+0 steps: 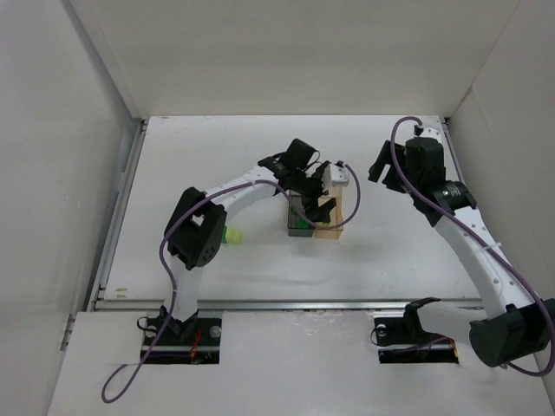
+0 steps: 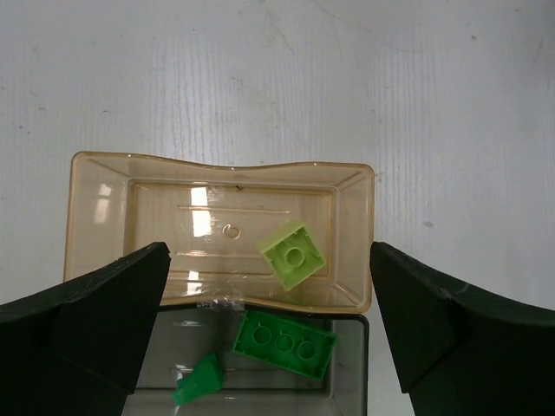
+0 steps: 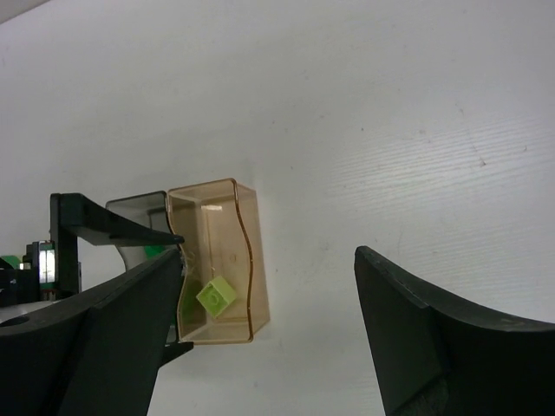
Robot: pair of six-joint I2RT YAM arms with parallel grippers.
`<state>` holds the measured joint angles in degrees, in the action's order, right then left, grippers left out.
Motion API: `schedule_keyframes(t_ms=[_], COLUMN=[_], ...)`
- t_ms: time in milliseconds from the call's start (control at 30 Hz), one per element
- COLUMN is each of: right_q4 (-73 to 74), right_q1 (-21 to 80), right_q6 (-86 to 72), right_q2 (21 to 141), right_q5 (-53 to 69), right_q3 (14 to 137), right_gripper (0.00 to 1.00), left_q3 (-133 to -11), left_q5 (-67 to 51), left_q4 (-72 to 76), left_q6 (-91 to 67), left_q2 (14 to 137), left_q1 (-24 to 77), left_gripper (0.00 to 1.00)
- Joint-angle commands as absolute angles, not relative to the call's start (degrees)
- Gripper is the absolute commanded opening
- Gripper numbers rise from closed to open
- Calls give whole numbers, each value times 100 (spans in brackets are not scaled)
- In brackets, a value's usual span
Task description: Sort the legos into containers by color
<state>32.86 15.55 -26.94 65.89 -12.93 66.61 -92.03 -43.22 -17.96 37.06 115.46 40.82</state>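
Note:
The left gripper rises next, swings left in the top view, and lowers outward of the table's yellow-green lego to grip a stack of green and yellow-green legos.
Two adjoining containers sit mid-table: a smoky grey one (image 1: 298, 211) and an amber one (image 1: 328, 227). In the left wrist view the amber container (image 2: 130, 199) holds one pale yellow-green lego (image 2: 293, 254). The grey container (image 2: 347, 381) holds a dark green flat lego (image 2: 284, 342) and a small green wedge (image 2: 199, 380). My left gripper (image 2: 269, 260) hangs open and empty right above both containers (image 1: 310, 195). My right gripper (image 3: 269, 260) is open and empty, raised to the right of the amber container (image 3: 217, 251), whose pale lego (image 3: 216, 296) shows there. Another yellow-green lego (image 1: 231, 235) lies on the table by the left arm's elbow.
White walls close in the table on the left, back and right. A metal rail (image 1: 286, 304) runs along the near edge in front of the arm bases. The left arm's purple cable (image 1: 351, 204) loops over the containers.

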Motion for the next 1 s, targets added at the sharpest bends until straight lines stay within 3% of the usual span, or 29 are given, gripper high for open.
schedule_keyframes(t_ms=[0,133,267,433,533,600,733,967], right_q4=[2936,2874,2812,2812,2699,2567,2391,2391], right_q1=[1617,1792,2249,2917,2918,2918,2970,3155], right_q6=[-2452,-2242,-1978,-1846,-1898,-1960,-2013,-2127], right_q2=[6478,6670,7038,7689,7998,8120,8261,8507], right_q5=[-1064,-1063,-1247,-1731,-1584,-1223,-590,-457], right_q3=[6645,6793,7110,7558,7673,7673,7778,7726], right_gripper=[87,88,88,88,88,88,89,89], left_q3=[-9246,-9246,-9246,-8931,-8448,-8019,-7305,-6407], left_q5=[-4308,-3825,-1423,-133,123,-8,-795,-984], left_q4=[-2065,-2118,-2118,-1251,-861,-1316,-2064,-1926], left_q6=[3885,3693,3489,3272,2549,2960,3173,3094], left_q2=[11365,10839,10189,9055,8710,8806,8859,8902], left_q1=[4070,3868,3579,2762,2147,1987,1584,1424], left_gripper=[100,100,100,100,100,100,85,81])
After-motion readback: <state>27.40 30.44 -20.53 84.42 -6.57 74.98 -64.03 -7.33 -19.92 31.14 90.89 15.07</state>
